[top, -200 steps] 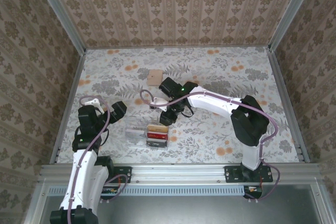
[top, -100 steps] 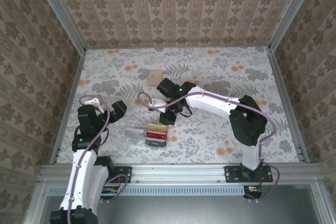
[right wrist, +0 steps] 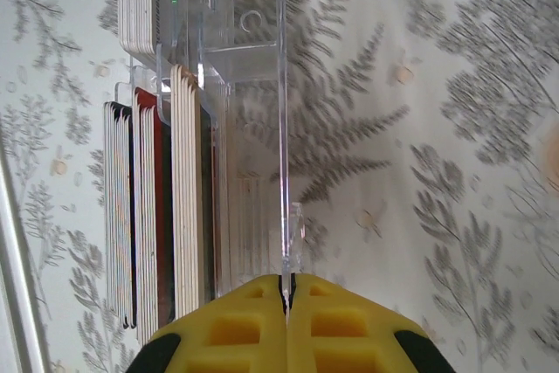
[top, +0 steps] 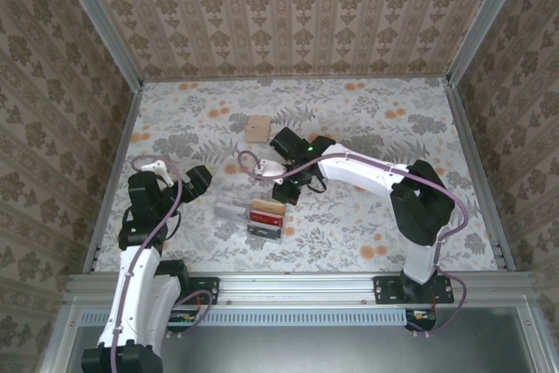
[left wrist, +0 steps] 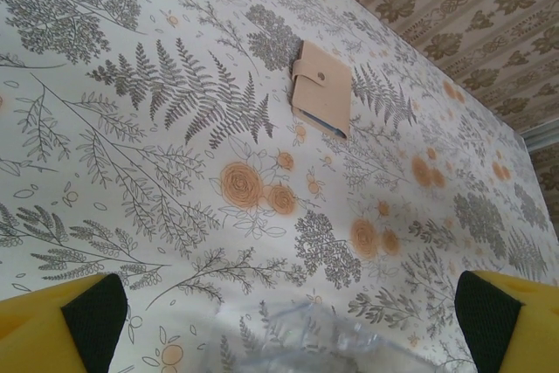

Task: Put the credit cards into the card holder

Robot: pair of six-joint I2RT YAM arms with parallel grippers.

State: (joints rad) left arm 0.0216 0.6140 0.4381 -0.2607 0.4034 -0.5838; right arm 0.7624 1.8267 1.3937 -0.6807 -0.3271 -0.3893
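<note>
The tray in my right gripper should next swing outward to the open floral table beside the card holder, closer to that card holder. Then I should let go of the tray's side.
The credit cards stand on edge in a clear plastic tray: a tan one, a red one and a dark one. My right gripper is shut on the tray's thin clear wall, pinched between its yellow fingertips. Left of that wall I see card edges, red and tan. The tan card holder lies snapped shut farther back, also in the left wrist view. My left gripper is open and empty, left of the tray.
The tray's clear corner shows blurred between the left fingers. Patterned walls enclose the floral table on three sides, with a metal rail along the near edge.
The right gripper's jaws closed onto the tray wall. The tray shifted slightly back and right and turned a little. The left arm stayed put.
</note>
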